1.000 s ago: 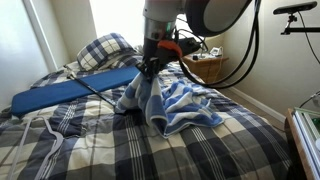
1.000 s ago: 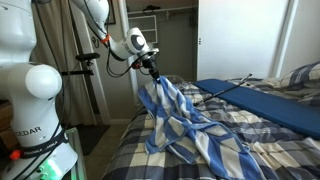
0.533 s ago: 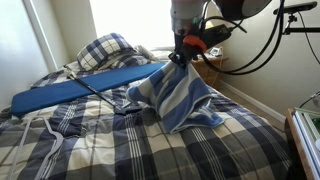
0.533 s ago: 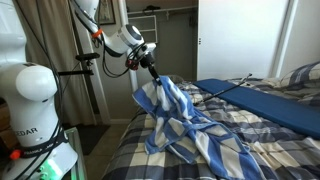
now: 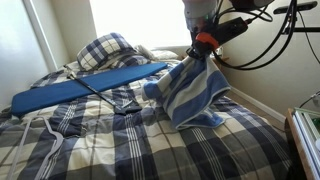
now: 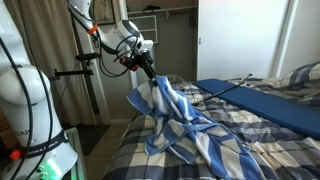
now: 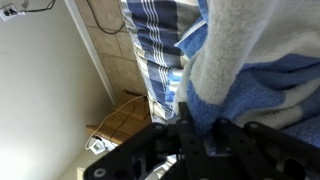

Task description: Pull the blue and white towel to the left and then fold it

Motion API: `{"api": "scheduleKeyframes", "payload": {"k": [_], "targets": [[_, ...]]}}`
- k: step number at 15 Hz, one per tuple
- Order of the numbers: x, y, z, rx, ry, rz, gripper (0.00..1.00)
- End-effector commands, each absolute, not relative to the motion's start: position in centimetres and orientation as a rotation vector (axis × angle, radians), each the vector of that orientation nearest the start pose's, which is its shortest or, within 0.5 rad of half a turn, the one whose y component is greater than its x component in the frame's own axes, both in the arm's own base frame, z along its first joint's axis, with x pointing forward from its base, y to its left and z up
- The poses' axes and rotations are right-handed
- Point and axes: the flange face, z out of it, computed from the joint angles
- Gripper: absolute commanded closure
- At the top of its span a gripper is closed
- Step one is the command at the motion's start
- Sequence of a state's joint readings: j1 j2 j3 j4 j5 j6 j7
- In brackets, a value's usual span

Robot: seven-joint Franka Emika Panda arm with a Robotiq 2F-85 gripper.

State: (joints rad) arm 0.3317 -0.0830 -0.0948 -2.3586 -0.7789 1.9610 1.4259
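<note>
I need to lower the held end onto the towel's lower part [image 6: 174, 133] on the bed next and release it, because it still hangs above the plaid bed.
The blue and white towel [image 5: 190, 92] hangs from my gripper [image 5: 201, 52], lifted at one end, its lower part still lying on the plaid bed [image 5: 120, 140]. In an exterior view the towel [image 6: 172, 115] drapes down from the gripper [image 6: 149, 74] near the bed's edge. In the wrist view the jaws [image 7: 203, 125] are shut on a fold of the striped terry towel [image 7: 240, 60], which fills the right part of that view.
A long flat plain-blue board [image 5: 80, 88] lies across the bed towards the plaid pillow [image 5: 105, 48]; it also shows in an exterior view [image 6: 262, 102]. A wooden nightstand [image 5: 210, 66] stands beside the bed. A white robot base [image 6: 52, 159] stands near the bed's corner.
My gripper has moved with the towel towards the bed's edge, right in one exterior view and left in the other, dragging the towel's upper part along and lifting it higher.
</note>
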Motion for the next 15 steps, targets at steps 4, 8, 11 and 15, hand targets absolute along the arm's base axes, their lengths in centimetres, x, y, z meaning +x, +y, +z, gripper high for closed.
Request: {"api": "scheduleKeyframes", "payload": {"k": [4, 8, 11, 15], "targets": [[46.4, 5.5, 35.4, 2.263, -0.925, 0.371, 0.96], [46.2, 0.2, 34.9, 2.195, -1.025, 0.348, 0.96], [45.6, -4.4, 33.2, 2.164, -1.091, 0.288, 0.96], [45.2, -8.0, 29.1, 2.205, -1.158, 0.247, 0.96]]}}
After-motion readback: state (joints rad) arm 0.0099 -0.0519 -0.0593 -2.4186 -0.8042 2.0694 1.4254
